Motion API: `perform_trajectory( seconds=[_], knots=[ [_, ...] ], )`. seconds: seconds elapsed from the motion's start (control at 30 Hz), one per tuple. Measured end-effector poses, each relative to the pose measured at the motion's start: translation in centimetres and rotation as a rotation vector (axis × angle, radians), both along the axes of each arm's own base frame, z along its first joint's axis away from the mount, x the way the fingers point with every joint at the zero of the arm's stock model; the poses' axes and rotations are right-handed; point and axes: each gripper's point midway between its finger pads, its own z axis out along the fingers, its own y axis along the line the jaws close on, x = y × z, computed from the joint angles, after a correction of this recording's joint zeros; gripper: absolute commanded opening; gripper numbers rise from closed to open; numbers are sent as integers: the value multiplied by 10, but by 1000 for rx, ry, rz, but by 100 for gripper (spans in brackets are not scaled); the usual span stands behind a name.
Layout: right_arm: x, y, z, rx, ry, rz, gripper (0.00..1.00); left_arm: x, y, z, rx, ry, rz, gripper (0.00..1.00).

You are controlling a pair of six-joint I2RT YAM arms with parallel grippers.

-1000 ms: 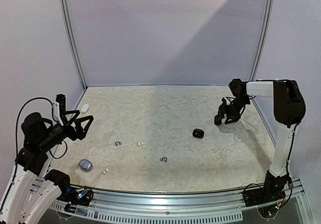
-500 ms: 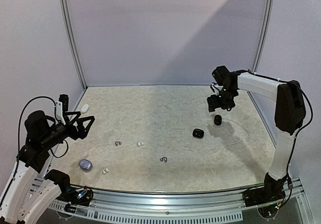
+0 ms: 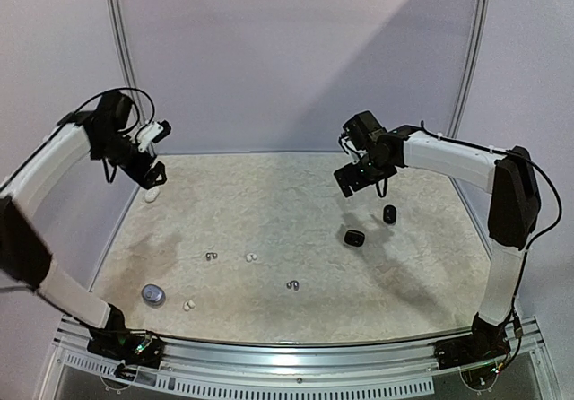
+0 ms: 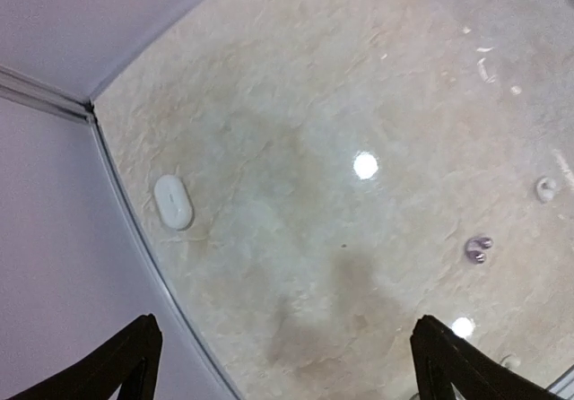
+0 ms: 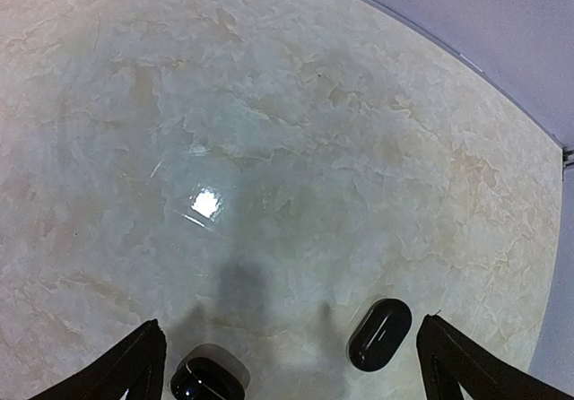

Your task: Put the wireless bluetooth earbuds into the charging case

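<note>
My left gripper moves down and outward next, since the case lies far below. It then lowers its open fingers around the near end of the white charging case (image 3: 152,194) (image 4: 172,202) and closes.
My left gripper (image 3: 150,172) hangs open and empty, high over the back left corner, above a white charging case (image 3: 152,194) (image 4: 172,202). My right gripper (image 3: 358,178) is open and empty too, raised over the back right. Below it lie two black cases: a closed one (image 3: 389,213) (image 5: 379,334) and another (image 3: 355,237) (image 5: 209,379). The earbuds lie loose mid-table: a silvery pair (image 3: 212,256) (image 4: 478,248), a white bud (image 3: 251,257) (image 4: 544,188), a silvery pair (image 3: 292,285), and a white bud (image 3: 188,306).
A grey-purple case (image 3: 152,293) lies near the front left. A metal frame rail (image 3: 126,68) and purple walls border the back and sides of the marbled table (image 3: 296,203). The front rail (image 3: 296,351) carries both arm bases.
The right gripper opened, left a black case on the table and moved up and left. The left arm swung level to the back left corner.
</note>
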Motion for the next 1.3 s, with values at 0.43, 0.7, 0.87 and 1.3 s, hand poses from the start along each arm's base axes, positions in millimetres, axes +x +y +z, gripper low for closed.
perform_trajectory(
  seconds=[0.43, 0.7, 0.87, 1.3],
  knots=[
    [-20, 6, -20, 9, 43, 28, 99, 101, 118, -141, 164, 484, 203, 97],
    [-42, 30, -13, -1, 38, 76, 99, 130, 131, -189, 145, 507, 215, 90],
    [-48, 41, 2, -15, 18, 97, 99, 134, 131, -214, 125, 531, 211, 81],
    [-52, 59, 16, -116, -30, 144, 99, 148, 133, -223, 79, 506, 201, 16]
  ],
)
